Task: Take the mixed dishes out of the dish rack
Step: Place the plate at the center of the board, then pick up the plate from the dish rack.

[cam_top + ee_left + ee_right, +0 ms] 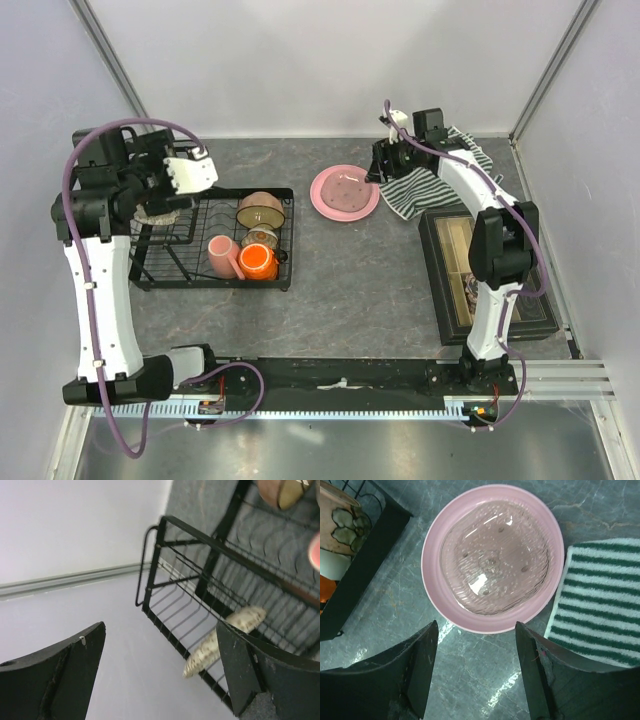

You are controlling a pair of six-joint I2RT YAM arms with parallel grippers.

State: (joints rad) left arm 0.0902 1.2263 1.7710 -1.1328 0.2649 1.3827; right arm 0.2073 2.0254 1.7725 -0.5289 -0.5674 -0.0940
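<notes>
My left gripper has the oval dish standing on edge beside one finger, so it should move down and toward the right in the wrist view, around the dish's rim point(204, 655).
The black wire dish rack point(215, 262) stands at the left. In its basket part are a tan-brown bowl point(261, 209), a small floral bowl point(260, 238), an orange mug point(256, 262) and a pink mug point(220, 256). The small patterned oval dish point(225, 639) stands on edge in the rack's wires point(165, 587), right beside one finger of my open left gripper point(160, 672), which hangs over the rack's far left part point(175, 203). The pink round plate point(345, 193) lies on the table. My right gripper point(476, 665) is open and empty just above the plate's point(492, 555) edge.
A green-and-white striped towel point(430, 180) lies right of the plate, also in the right wrist view point(595, 610). A dark compartmented box point(480, 275) sits at the right by the right arm. White walls close in the left, back and right sides.
</notes>
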